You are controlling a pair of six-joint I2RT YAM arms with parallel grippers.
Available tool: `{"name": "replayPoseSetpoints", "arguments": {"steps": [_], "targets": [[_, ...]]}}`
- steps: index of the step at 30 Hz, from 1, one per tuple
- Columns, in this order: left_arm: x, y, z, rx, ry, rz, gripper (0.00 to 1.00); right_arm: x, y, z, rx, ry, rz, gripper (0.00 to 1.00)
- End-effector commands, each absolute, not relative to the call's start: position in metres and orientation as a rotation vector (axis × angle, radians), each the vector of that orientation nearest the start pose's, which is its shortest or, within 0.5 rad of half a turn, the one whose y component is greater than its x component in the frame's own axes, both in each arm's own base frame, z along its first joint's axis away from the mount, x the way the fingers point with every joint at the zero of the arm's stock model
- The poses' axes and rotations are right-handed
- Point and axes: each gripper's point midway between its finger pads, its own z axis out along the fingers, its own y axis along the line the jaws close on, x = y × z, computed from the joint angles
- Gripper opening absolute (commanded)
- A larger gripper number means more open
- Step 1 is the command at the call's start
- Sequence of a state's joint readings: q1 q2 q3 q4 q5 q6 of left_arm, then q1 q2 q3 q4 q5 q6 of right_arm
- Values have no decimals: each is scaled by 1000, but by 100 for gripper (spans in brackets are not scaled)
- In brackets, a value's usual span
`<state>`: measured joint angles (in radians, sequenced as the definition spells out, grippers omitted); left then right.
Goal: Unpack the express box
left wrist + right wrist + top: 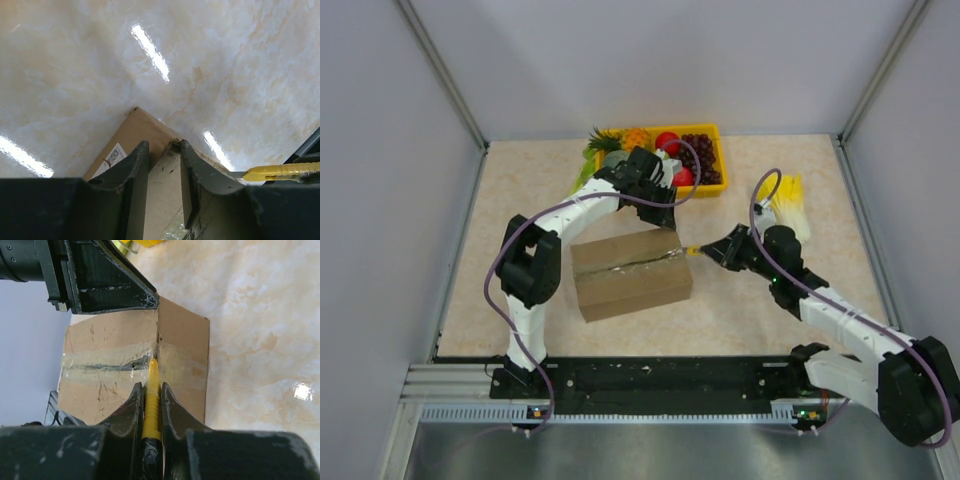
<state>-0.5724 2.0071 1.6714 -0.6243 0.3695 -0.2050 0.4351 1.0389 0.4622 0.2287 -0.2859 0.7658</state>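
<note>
My right gripper will next leave the box (630,272) and go down to release the knife on the bare tabletop below it, to its right in the top view.
The express box (630,272), a brown carton with clear tape along its top seam, lies mid-table. In the left wrist view its white label (115,156) shows on the far side face. My left gripper (660,218) is down on the box's far right top corner (172,146), one finger (135,172) on each side, pinching the cardboard (164,145). My right gripper (718,250) is shut on a yellow utility knife (152,390). The knife's tip rests at the right end of the taped seam (125,362). The knife (280,172) also shows in the left wrist view.
A yellow tray (718,140) of fruit stands at the back of the table, just behind the left arm. A yellow and white bundle (790,205) lies to the right, behind the right arm. White walls close in both sides. The black rail (650,378) runs along the near edge.
</note>
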Motion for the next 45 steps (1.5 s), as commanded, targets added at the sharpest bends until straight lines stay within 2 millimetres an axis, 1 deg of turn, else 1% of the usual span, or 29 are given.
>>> {"name": "replayPoseSetpoints", "arguments": {"steps": [1, 11, 17, 25, 28, 33, 38, 45], "targets": [[352, -252, 22, 614, 2838, -302, 32, 229, 218, 129, -27, 2175, 1136, 0], [354, -251, 23, 616, 2831, -294, 32, 216, 215, 117, -58, 2216, 1132, 0], [356, -251, 24, 618, 2826, -282, 31, 210, 217, 118, -64, 2233, 1162, 0], [357, -250, 27, 619, 2816, -272, 31, 194, 222, 121, -78, 2286, 1247, 0], [358, -250, 27, 617, 2813, -267, 31, 186, 220, 116, -61, 2339, 1250, 0], [360, -249, 29, 617, 2806, -260, 30, 179, 218, 113, -41, 2375, 1259, 0], [361, -249, 30, 615, 2800, -256, 30, 174, 212, 108, 4, 2412, 1247, 0], [360, -249, 29, 615, 2798, -262, 30, 171, 208, 109, 33, 2423, 1242, 0]]}}
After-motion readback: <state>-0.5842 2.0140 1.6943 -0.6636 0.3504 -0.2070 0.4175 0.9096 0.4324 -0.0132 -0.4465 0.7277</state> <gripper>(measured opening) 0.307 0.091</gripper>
